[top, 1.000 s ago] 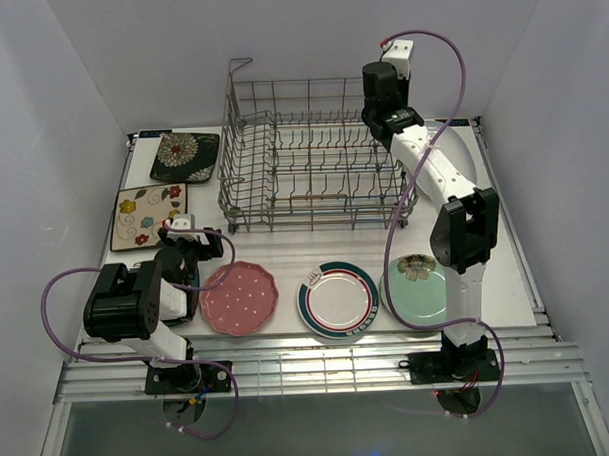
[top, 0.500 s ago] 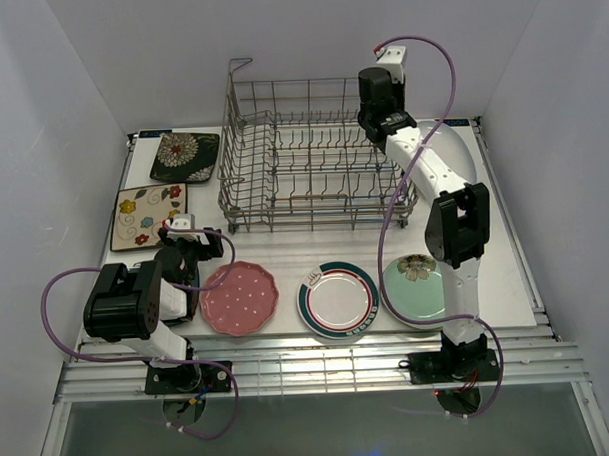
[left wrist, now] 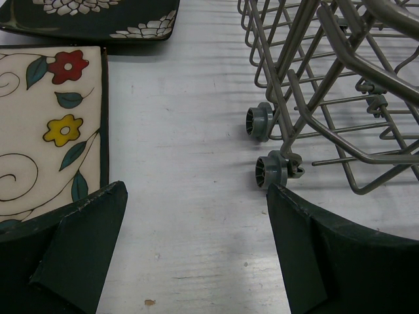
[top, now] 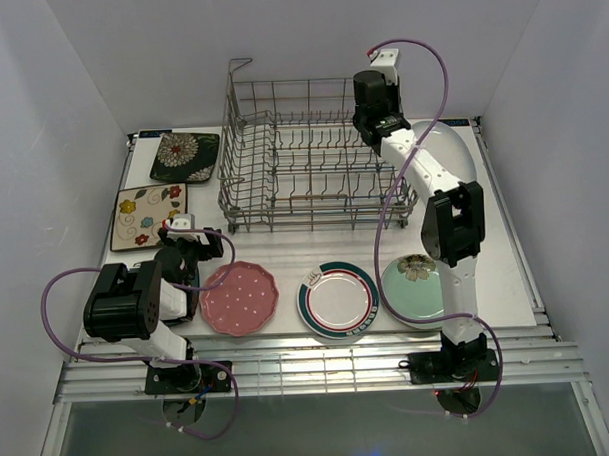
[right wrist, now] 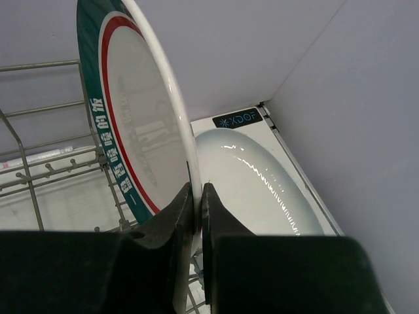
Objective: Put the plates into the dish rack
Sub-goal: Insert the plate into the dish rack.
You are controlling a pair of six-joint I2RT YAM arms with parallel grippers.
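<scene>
Next, my right gripper needs to lower and shift to the left in the top view, into the dish rack's end wires, to release the plate, since it hangs above them.
My right gripper is shut on the rim of a white plate with a green and red rim, held upright on edge above the far right end of the dish rack. In the top view that gripper is over the rack's right wall. A pink dotted plate, a second green-rimmed plate and a mint floral plate lie in a row at the front. My left gripper stands open low over bare table, between the cream floral square plate and the rack's wheels.
A large white oval plate lies right of the rack, under my right arm. A black floral square plate sits at the far left, with the cream one in front of it. White walls close in three sides.
My right arm has swung a little left and down with the plate, over the rack's right end. The left arm has not moved.
</scene>
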